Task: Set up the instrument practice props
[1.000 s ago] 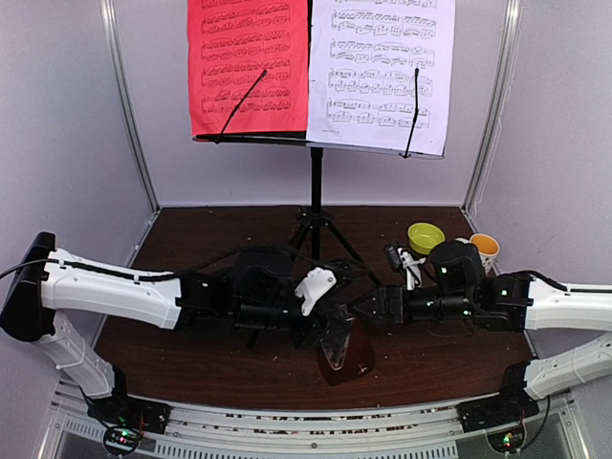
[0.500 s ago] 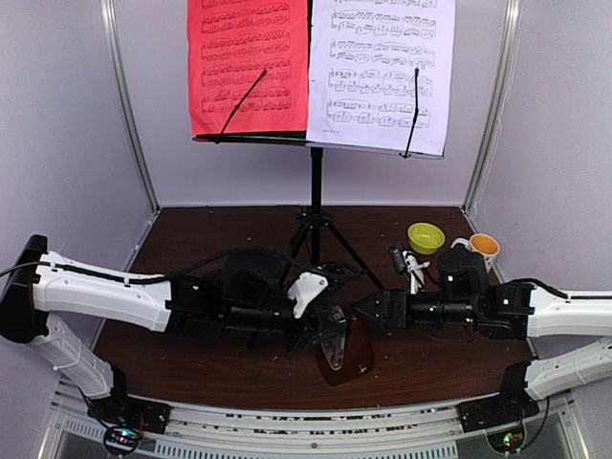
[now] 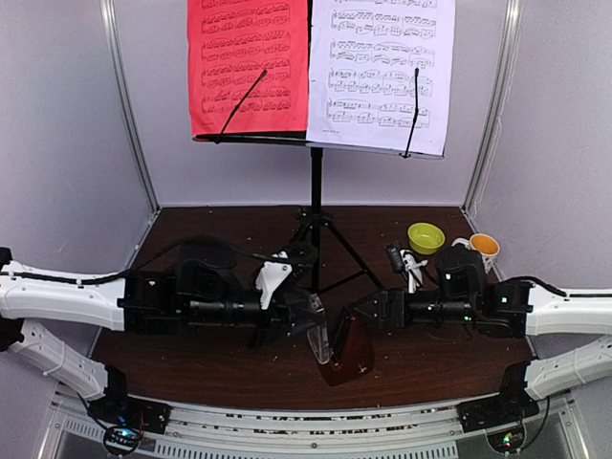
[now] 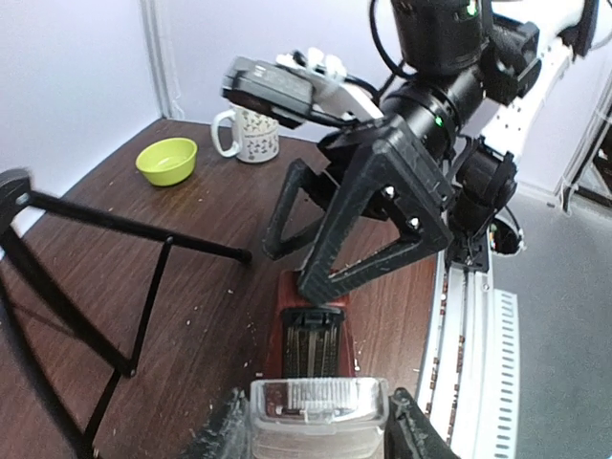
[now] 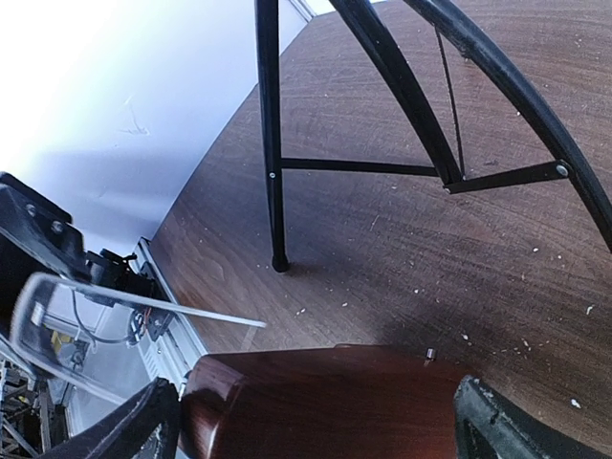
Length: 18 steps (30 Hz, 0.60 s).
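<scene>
The cover (image 3: 321, 339) is off, so next my left gripper should swing away from the metronome (image 3: 349, 352), turn downward and lower to the open table past the tripod legs.
The black music stand (image 3: 316, 182) stands at the back centre, with the red sheet (image 3: 247, 67) and the white sheet (image 3: 382, 72) on its desk. The red-brown metronome (image 3: 349, 352) stands near the front edge. My right gripper (image 3: 356, 325) is open around its body, which fills the space between the jaws in the right wrist view (image 5: 325, 402). My left gripper (image 3: 308, 325) is shut on the clear cover (image 3: 321, 339), held just left of the metronome and off it. In the left wrist view the cover (image 4: 318, 411) sits between my fingers, with the uncovered metronome face (image 4: 311, 339) beyond.
A small green bowl (image 3: 426, 236) and a spotted white mug (image 3: 483, 246) stand at the back right, behind my right arm. The stand's tripod legs (image 3: 330, 244) spread over the table's middle. Grey walls close in both sides.
My left arm has drawn back to the left, pulling the clear cover off the metronome. The right gripper has stayed open at the metronome body.
</scene>
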Motion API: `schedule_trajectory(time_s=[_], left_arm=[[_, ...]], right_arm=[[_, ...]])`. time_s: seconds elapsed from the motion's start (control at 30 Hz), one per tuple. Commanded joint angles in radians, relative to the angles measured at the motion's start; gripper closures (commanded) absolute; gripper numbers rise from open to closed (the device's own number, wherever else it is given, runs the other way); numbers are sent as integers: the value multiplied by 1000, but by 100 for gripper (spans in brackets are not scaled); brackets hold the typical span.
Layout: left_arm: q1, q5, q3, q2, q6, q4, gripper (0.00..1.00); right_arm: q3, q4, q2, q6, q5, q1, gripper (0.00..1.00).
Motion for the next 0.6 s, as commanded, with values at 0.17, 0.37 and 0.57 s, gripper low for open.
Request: schedule_trajectory(time_s=[0.17, 0.37, 0.57], left_arm=[[152, -193, -73, -284, -363, -393, 83], [579, -72, -37, -315, -408, -699, 83], [748, -31, 69, -121, -349, -809, 85]], right_arm=[[24, -243, 84, -101, 0, -3, 0], [84, -257, 113, -132, -27, -1, 0], [105, -272, 125, -144, -33, -2, 0]])
